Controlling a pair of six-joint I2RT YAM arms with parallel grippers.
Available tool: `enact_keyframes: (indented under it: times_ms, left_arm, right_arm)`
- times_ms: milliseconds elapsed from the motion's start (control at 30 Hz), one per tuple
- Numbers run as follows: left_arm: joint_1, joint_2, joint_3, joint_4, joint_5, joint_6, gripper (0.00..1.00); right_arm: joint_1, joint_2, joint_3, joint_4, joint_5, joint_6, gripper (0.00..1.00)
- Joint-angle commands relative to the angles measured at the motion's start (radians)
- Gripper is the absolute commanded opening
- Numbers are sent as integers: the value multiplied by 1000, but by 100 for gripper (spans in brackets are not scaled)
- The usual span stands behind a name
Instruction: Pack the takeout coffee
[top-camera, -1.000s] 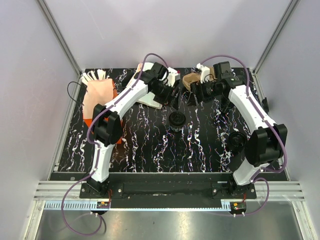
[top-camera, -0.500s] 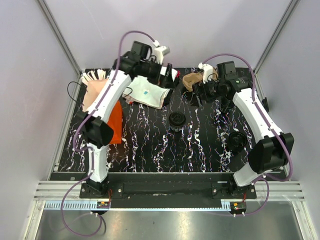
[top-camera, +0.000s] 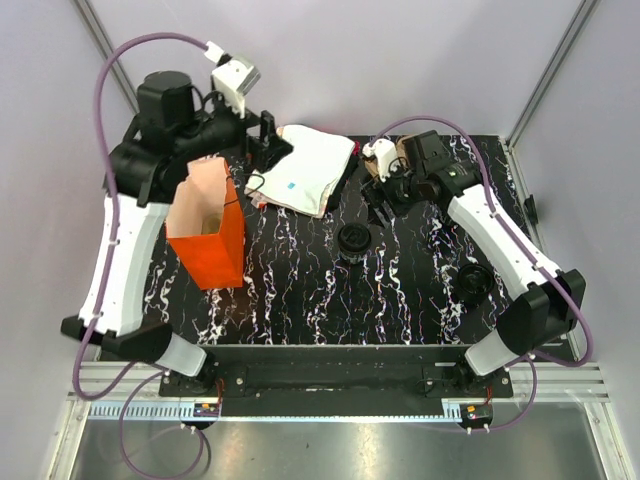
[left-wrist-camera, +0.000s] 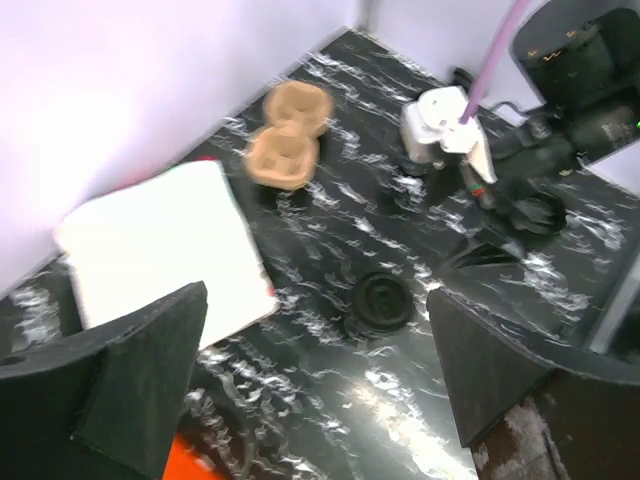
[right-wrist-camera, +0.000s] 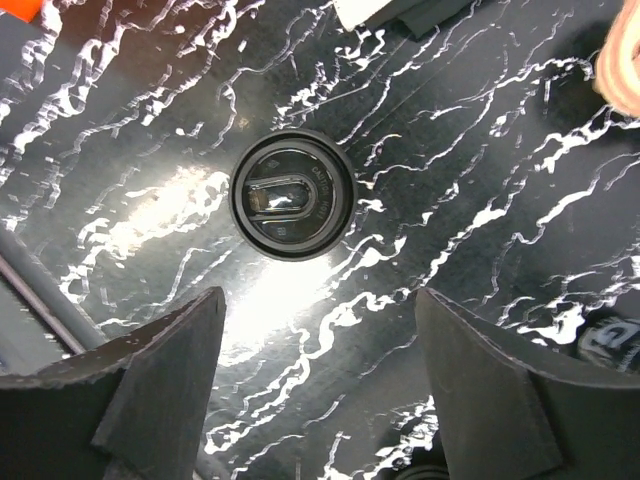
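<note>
My right gripper will next go to the left in the top view and down onto the lid's near rim (top-camera: 354, 250) (right-wrist-camera: 239, 215), because the coffee is still outside the orange bag.
The takeout coffee (top-camera: 353, 240) is a small black lidded cup standing mid-table; it shows between the raised left fingers in the left wrist view (left-wrist-camera: 383, 300) and from straight above in the right wrist view (right-wrist-camera: 292, 195). My right gripper (top-camera: 378, 203) hovers just behind and right of it, open and empty (right-wrist-camera: 320, 400). High at the back left, my left gripper (top-camera: 268, 150) is wide open with nothing in it (left-wrist-camera: 315, 400). The brown two-hollow cardboard tray (left-wrist-camera: 288, 135) lies at the back of the table.
An orange paper bag (top-camera: 210, 225) stands upright with its mouth open at the left. A flat white bag (top-camera: 305, 170) lies behind the cup. A second black cup (top-camera: 473, 282) stands near the right arm's base.
The left arm has swung up and back to the left, its jaws opening wider, and the orange bag now stands upright. The right gripper has moved left toward the lidded cup.
</note>
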Motion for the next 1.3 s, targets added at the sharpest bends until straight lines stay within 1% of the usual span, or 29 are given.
enact_keyframes:
  times_ms: [0,100,267,400,533,633,667,767,900,1267]
  left_arm:
    - [66,-130,-172,37,-145,75,99]
    - [109,-195,-304,38,-167,90,99]
    - [165,-248,-401,2,-211,122,99]
    - [199,-273,-478,6,-225,115,99]
    - [233,-293,-507,18,-242,102,99]
    - [251,-302,-507,20,-227,92,99]
    - [256,-304,-509,23,-222,92,99]
    - [271,-311,-515,28,-212,81,99]
    - [299,-322,-530,37,-207,67,99]
    - [345,-331,-564,54,-175,44,99]
  right_arm:
    - [62,-20,-7,18,104,-62,80]
    - [114,-7,-29,24,151,-85,78]
    - [182,30,-72,43,226,-91,73]
    - [219,62,-81,52,242,-73,69]
    - [255,90,-82,64,262,-54,64]
    - [265,119,-73,78,303,-39,59]
    - [266,128,-72,84,306,-39,57]
    - [272,154,-63,89,315,-34,53]
    - [279,188,-52,90,323,-31,51]
    - [317,220,-18,86,334,-24,50]
